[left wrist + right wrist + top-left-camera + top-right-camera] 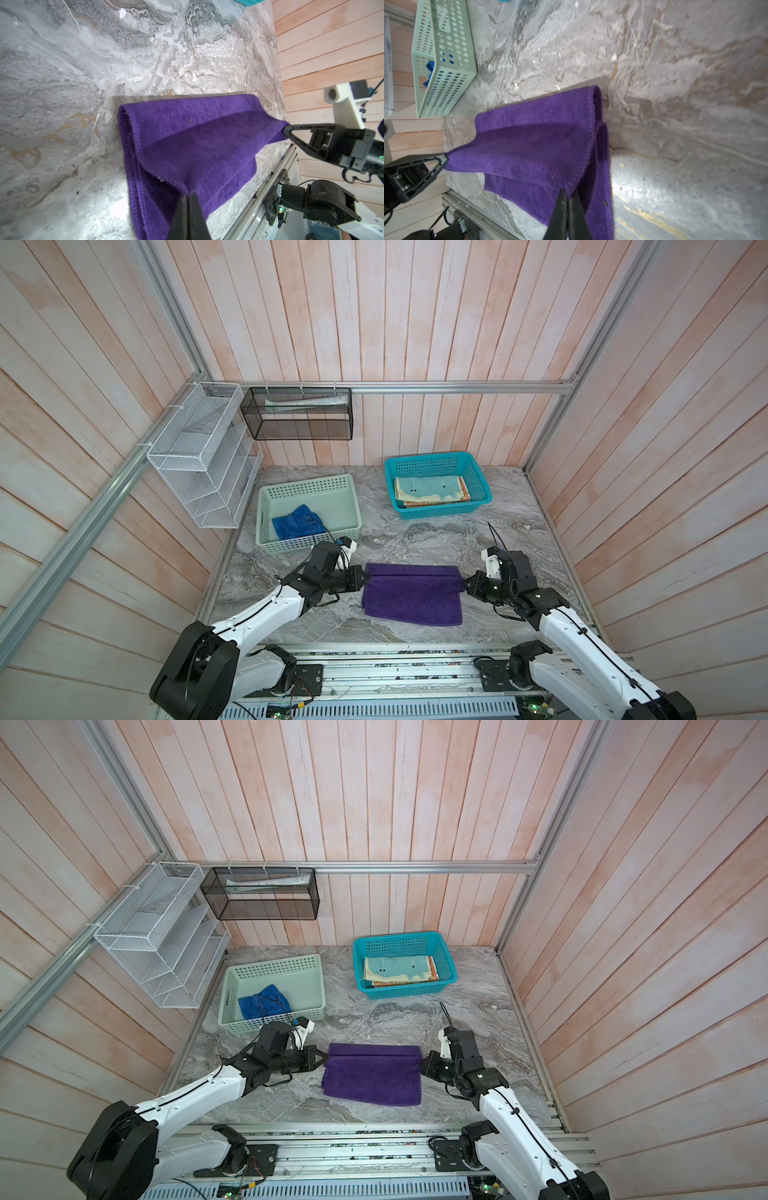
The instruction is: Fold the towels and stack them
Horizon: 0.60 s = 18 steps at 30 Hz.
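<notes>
My left gripper moves back and down toward the purple towel's near edge (368,613) next and releases the towel's lifted layer.
The purple towel (413,593) (374,1073) lies partly folded near the table's front, its top layer lifted and stretched between both grippers. My left gripper (365,577) (188,194) is shut on the towel's left edge. My right gripper (464,584) (568,192) is shut on its right edge. In both wrist views the far part of the purple towel (187,128) (542,133) curls over itself. A crumpled blue towel (297,522) sits in the mint basket (307,485). The teal towel with the pale-yellow figure (432,489) lies folded on an orange one in the teal basket (432,460).
A white wire rack (203,456) and a black mesh box (297,414) hang on the back-left wall. Aluminium frame rails (415,655) run along the table's front edge. Wooden walls close in both sides.
</notes>
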Each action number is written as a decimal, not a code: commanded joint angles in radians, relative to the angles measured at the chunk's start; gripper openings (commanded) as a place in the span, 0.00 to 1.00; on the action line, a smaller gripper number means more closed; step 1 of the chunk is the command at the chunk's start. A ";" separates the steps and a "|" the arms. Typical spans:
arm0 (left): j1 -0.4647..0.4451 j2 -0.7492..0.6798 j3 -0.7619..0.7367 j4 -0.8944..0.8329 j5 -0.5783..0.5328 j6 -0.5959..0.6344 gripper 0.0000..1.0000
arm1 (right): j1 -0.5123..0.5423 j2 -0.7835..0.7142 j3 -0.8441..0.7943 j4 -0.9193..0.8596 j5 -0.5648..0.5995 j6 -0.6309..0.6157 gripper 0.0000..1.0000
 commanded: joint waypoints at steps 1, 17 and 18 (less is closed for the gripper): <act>0.000 -0.020 -0.013 -0.028 0.000 -0.006 0.00 | 0.045 -0.030 -0.026 -0.057 0.041 0.084 0.00; 0.000 -0.095 -0.133 -0.103 0.007 -0.031 0.34 | 0.056 -0.145 -0.025 -0.229 0.067 0.110 0.31; 0.000 -0.110 -0.121 -0.133 -0.003 -0.026 0.37 | 0.056 -0.157 0.001 -0.255 0.074 0.108 0.33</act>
